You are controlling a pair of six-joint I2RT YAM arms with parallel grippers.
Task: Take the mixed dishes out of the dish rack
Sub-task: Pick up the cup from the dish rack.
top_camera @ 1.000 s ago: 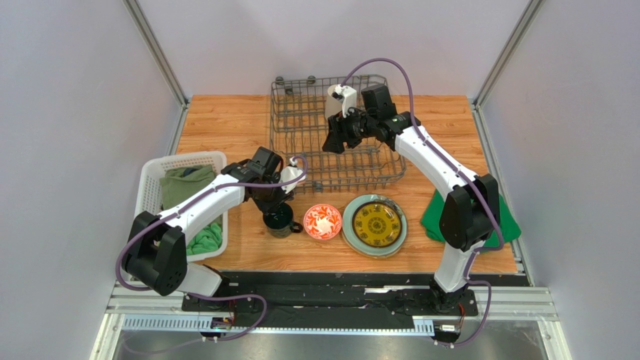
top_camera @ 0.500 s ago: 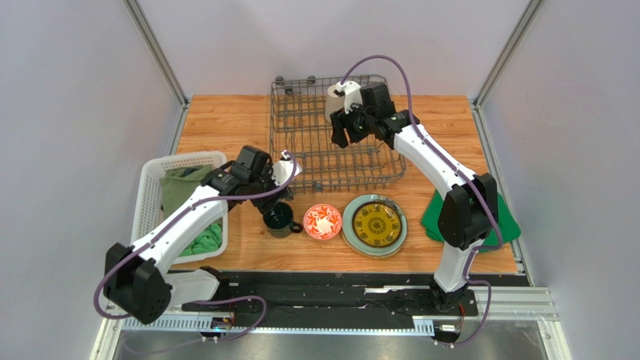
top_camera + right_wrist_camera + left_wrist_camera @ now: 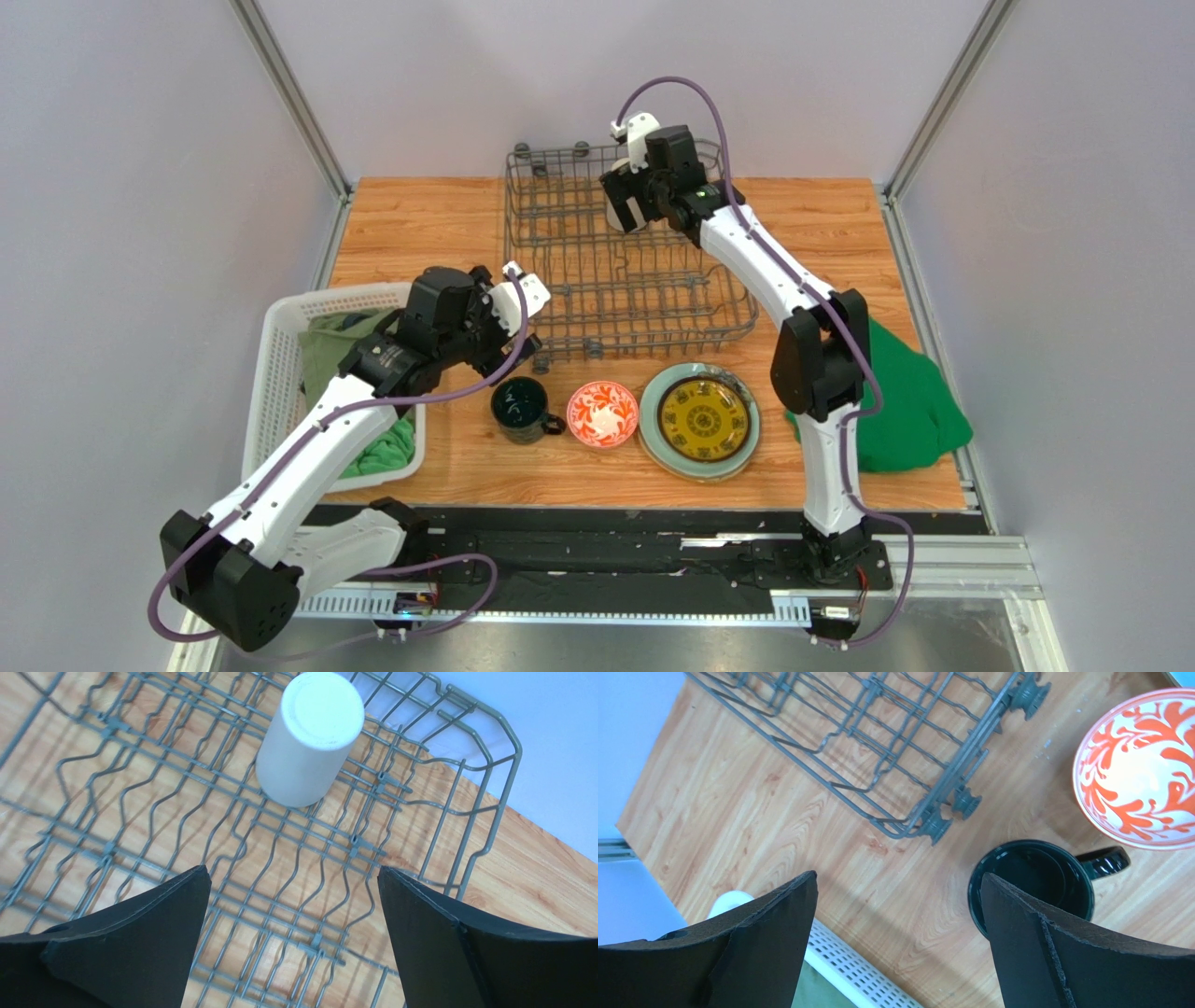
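Observation:
The tumbler's raised base (image 3: 321, 718) lies outward of and below my fingers and stands clear of the wires, so my right gripper will move outward and down around it next.
The dark grey dish rack (image 3: 561, 301) stands at the back middle of the table. A beige tumbler (image 3: 309, 738) stands upside down in the middle of the rack's back part, and my right gripper (image 3: 293, 871) hangs open above the wires just short of it. In the top view the right gripper (image 3: 627, 200) covers the tumbler. In front of the rack stand the dark teal mug (image 3: 521, 409), the red-and-white bowl (image 3: 603, 413) and a yellow patterned plate (image 3: 703, 416) on a pale green one. My left gripper (image 3: 898, 876) is open and empty, up and left of the mug (image 3: 1032, 885).
A white slatted basket (image 3: 288, 325) with green cloths sits at the left, its right rim (image 3: 857, 973) below my left wrist. Another green cloth (image 3: 905, 406) lies at the right edge, by the right arm's base.
My left gripper has opened, let go of the mug and pulled back up to the left. My right gripper has moved toward the tumbler in the middle of the rack's back part and opened wider.

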